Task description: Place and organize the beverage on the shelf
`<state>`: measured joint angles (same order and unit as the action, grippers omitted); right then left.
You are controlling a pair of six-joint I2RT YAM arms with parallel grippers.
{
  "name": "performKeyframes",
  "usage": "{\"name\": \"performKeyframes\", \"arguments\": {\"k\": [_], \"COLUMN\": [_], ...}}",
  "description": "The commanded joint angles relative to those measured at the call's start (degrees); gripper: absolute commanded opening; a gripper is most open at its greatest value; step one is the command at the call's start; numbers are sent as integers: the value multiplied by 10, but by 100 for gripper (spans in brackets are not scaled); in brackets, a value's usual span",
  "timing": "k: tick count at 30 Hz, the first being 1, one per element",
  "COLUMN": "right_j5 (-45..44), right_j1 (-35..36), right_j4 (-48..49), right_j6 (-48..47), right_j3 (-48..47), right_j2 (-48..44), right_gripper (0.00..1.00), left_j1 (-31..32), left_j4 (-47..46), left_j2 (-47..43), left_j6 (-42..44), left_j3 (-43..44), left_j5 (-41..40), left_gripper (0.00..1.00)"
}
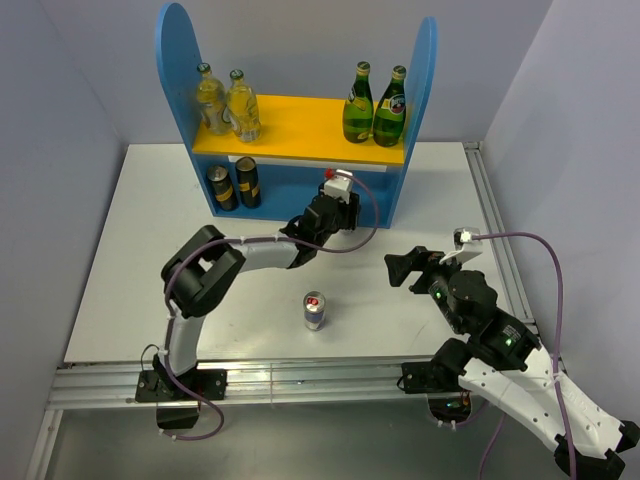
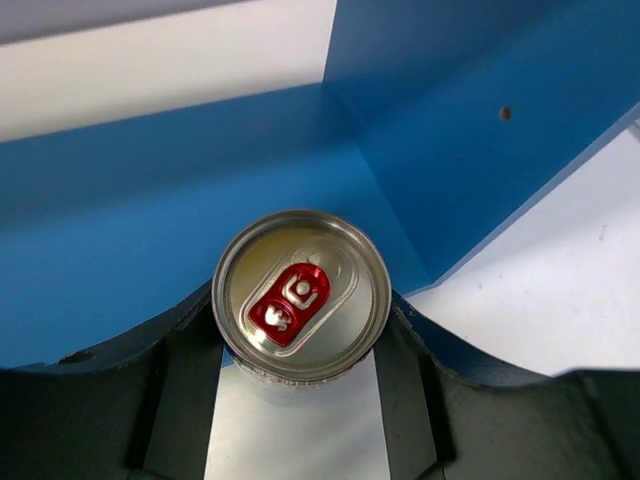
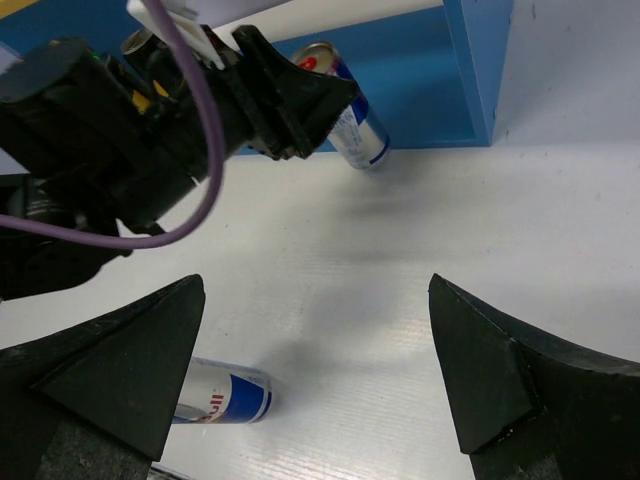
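Note:
The silver can still sticks out over the lower level's front edge, so my left gripper should carry it outward beside the shelf's side panel and release it.
The blue shelf (image 1: 420, 90) carries two pale-yellow bottles (image 1: 228, 100) on the left of its yellow board. Two dark cans (image 1: 234, 184) stand on its lower level at the left. My left gripper (image 1: 336, 200) reaches into the right part of the lower level and is shut on a slim silver can (image 2: 300, 295), one finger (image 2: 185, 395) on each side of it. From the right wrist, this can (image 3: 352, 118) is low against the shelf's blue back. A second silver can (image 1: 314, 310) stands upright mid-table. My right gripper (image 1: 403, 268) hovers open to its right, holding nothing.
Two green bottles (image 1: 374, 104) stand on the right of the yellow board. The shelf's right side panel (image 2: 520, 130) is close beside the held can. Seen from the right wrist, the second can (image 3: 225, 393) is by my left fingertip (image 3: 140, 370).

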<state>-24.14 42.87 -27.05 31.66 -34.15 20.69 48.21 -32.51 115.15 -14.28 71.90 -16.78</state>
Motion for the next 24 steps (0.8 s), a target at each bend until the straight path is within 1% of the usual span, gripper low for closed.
{"name": "performKeyframes", "arguments": {"k": [1, 3, 7, 13, 18, 20, 24], "right_j5": [-5, -4, -6, -6, -6, -5, -5], "right_j1": [5, 5, 7, 9, 9, 9, 10], "right_j4": [15, 15, 15, 16, 16, 17, 16], "right_j6": [-2, -1, -1, -1, -1, -2, -1], "right_j3": [4, 4, 4, 6, 5, 5, 5], "right_j2": [-7, -7, -8, -10, -10, -10, -11], "right_gripper": [100, 100, 100, 100, 100, 100, 100], "left_j1": [3, 7, 21, 32, 33, 35, 35], "left_j4": [-110, -125, -158, -178, -163, -173, -150], "left_j2": [16, 24, 37, 58, 82, 91, 115], "left_j6": [-5, -4, 0, 14, 18, 22, 30], "left_j3": [38, 41, 42, 63, 106, 109, 149], "left_j5": [-25, -54, -88, -117, -129, -137, -146], "left_gripper": [0, 0, 0, 0, 0, 0, 0]}}
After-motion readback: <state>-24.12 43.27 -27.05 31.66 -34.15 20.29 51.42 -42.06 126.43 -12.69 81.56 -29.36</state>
